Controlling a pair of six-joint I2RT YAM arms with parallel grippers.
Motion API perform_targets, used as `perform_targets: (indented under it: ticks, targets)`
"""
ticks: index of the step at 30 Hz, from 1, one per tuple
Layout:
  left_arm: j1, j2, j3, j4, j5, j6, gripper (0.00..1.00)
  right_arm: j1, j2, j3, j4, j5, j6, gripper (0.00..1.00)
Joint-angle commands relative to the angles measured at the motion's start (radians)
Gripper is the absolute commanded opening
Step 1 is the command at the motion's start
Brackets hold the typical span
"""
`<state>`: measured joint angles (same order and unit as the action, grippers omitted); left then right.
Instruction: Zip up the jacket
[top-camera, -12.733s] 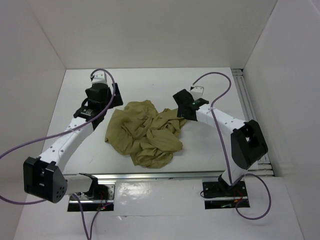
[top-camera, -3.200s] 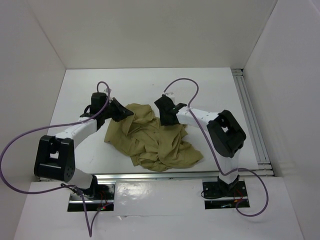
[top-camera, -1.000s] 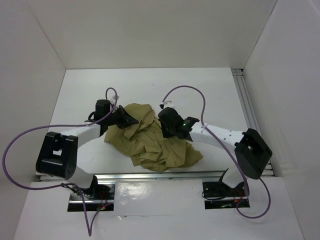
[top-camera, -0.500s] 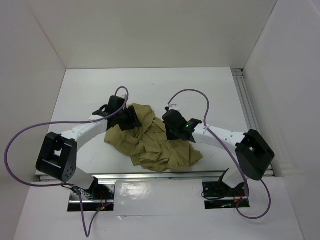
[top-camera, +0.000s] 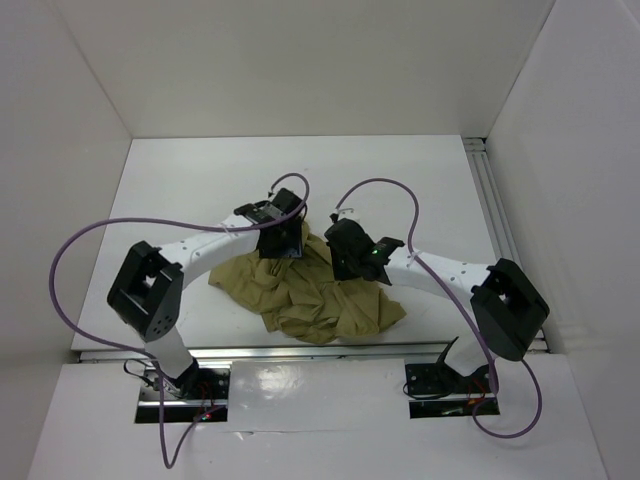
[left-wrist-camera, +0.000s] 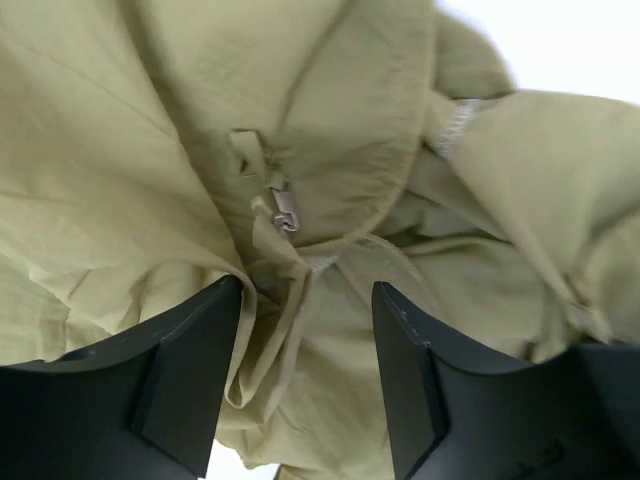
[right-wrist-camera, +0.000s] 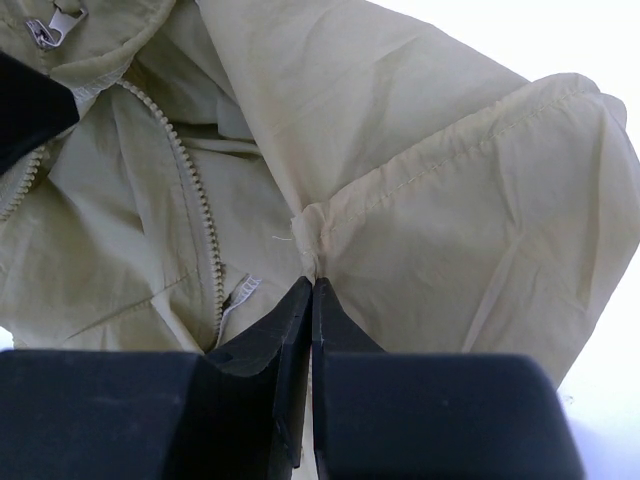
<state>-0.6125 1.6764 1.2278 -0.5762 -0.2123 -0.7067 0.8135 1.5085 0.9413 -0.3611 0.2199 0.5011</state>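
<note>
The left gripper edges toward the small metal zipper pull (left-wrist-camera: 284, 210) next and closes on the narrow fold (left-wrist-camera: 297, 272) beside it, as the jacket's fold already stands between my open fingers.
The olive-tan jacket (top-camera: 310, 295) lies crumpled in a heap at the table's middle. My left gripper (top-camera: 285, 240) hangs over its far edge, jaws open, with loose folds of jacket (left-wrist-camera: 330, 150) between and below them and nothing gripped. A small metal zipper pull (left-wrist-camera: 284, 210) shows just ahead of the left gripper (left-wrist-camera: 305, 300). My right gripper (top-camera: 345, 262) rests on the heap's upper right. In the right wrist view the right gripper (right-wrist-camera: 312, 285) is shut on a pinched fold of jacket (right-wrist-camera: 420, 200), beside a line of zipper teeth (right-wrist-camera: 195, 200).
White walls enclose the table (top-camera: 400, 175) on three sides. A metal rail (top-camera: 500, 230) runs along the right edge. Purple cables (top-camera: 85, 250) loop up from both arms.
My left gripper has partly closed and swung right from the jacket's left edge to its far middle. The right gripper has closed on the cloth.
</note>
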Motion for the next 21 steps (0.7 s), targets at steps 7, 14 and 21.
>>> perform_targets:
  ticks: [7, 14, 21]
  targets:
    - [-0.029, 0.092, 0.067, -0.116, -0.18, -0.043, 0.4, -0.014, -0.021, 0.01, 0.014, 0.009, 0.008, 0.08]
    - [0.074, 0.002, 0.043, -0.022, 0.032, 0.015, 0.09, -0.014, -0.068, -0.01, 0.04, -0.004, -0.001, 0.08]
    - [0.239, -0.257, -0.129, 0.262, 0.441, 0.098, 0.08, -0.023, -0.146, -0.01, 0.102, -0.062, -0.038, 0.08]
